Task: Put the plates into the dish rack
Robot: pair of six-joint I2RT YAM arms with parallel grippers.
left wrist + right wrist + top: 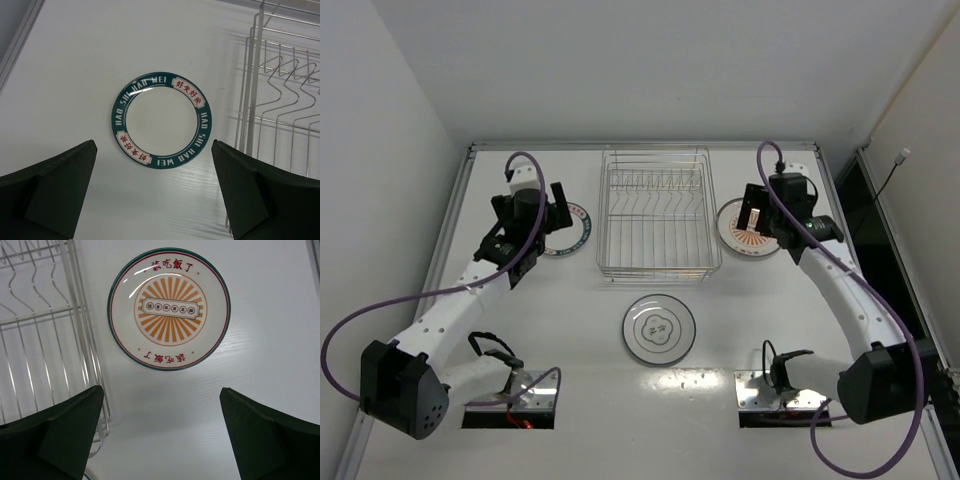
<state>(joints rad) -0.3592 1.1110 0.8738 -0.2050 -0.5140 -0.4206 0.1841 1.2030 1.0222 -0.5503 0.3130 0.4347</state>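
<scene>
My right gripper should swing away from the rack (655,210), down and turning, onto the rim's opposite side (776,248), because the rack crowds one side of the orange-rayed plate.
The silver wire dish rack (655,210) stands empty at the table's back centre. A plate with a dark green lettered rim (575,228) lies flat to its left. My left gripper (542,238) hovers over that plate, open. In the left wrist view the same plate (161,120) lies just ahead of the open left gripper (153,145), with the rack (280,100) to the right. A plate with orange rays (740,232) lies right of the rack, under my open right gripper (765,215). The right wrist view shows it (169,309) ahead of the right gripper (161,388). A grey-ringed plate (659,329) lies in front of the rack.
White walls close in the table on the left and at the back. A raised metal rail (455,215) runs along the left edge and a dark gap (865,200) along the right. Both arm bases (510,400) with loose cables sit at the near edge.
</scene>
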